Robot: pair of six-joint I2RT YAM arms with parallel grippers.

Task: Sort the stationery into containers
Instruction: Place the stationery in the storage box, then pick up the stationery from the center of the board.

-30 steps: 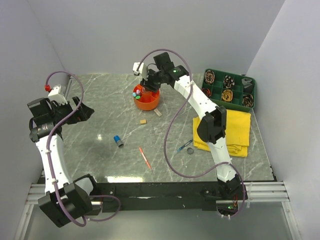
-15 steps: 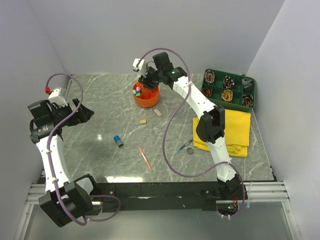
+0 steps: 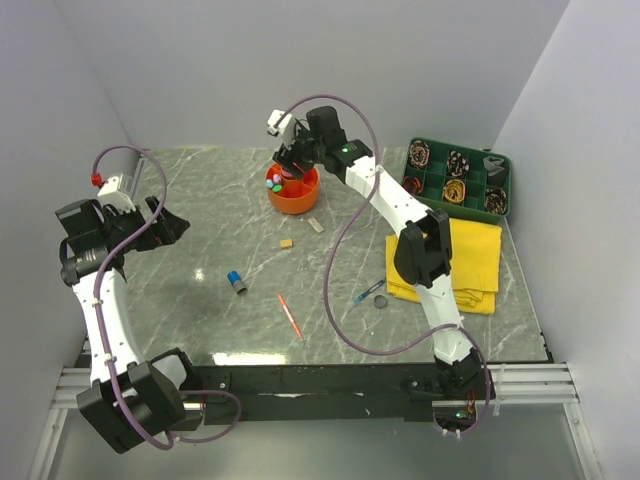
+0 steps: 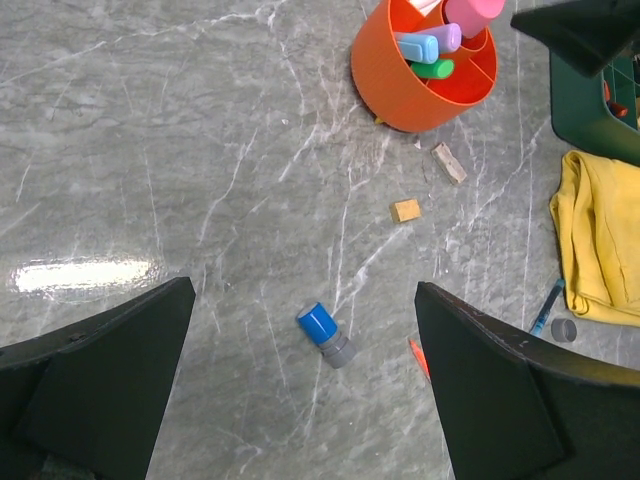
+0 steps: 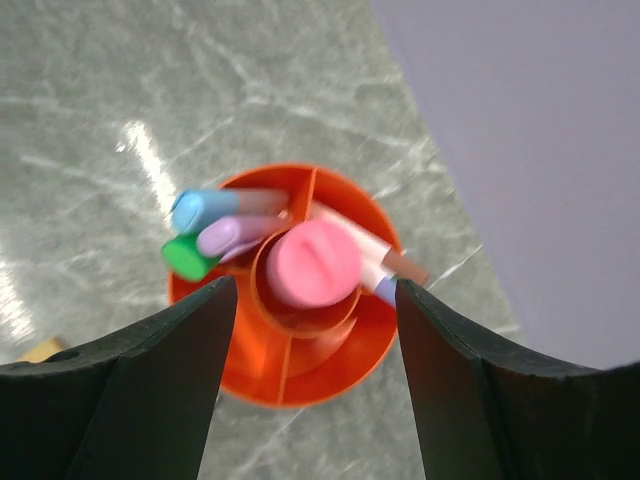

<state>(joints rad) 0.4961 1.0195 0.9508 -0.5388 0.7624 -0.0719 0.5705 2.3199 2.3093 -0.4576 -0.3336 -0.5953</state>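
Observation:
The robot's right gripper should next move back from above the orange organiser and down onto the pale eraser (image 3: 315, 225), because that lies loose on the tabletop outside the organiser.
The round orange organiser (image 3: 293, 195) stands at the back middle of the table. My right gripper (image 3: 290, 163) hovers right above it, open. In the right wrist view a pink tube (image 5: 318, 262) stands in the organiser's (image 5: 300, 385) centre cup between the spread fingers (image 5: 150, 380), touching neither; green-, purple- and blue-capped markers (image 5: 200, 235) lean in a ring compartment. My left gripper (image 3: 165, 225) hangs open at the left, holding nothing. On the table lie a blue cap (image 4: 326, 333), a red pen (image 3: 290, 315), two small erasers (image 4: 406, 210), a blue pen (image 3: 366, 294) and a dark disc (image 3: 380, 301).
The green divided tray (image 3: 458, 178) sits at the back right with coiled items in its cells. A yellow cloth (image 3: 462, 255) lies in front of it, under the right arm's elbow. Grey walls close in the back and both sides.
My right gripper has shifted slightly back and left over the organiser, and its jaws have spread wider. The left arm has barely moved.

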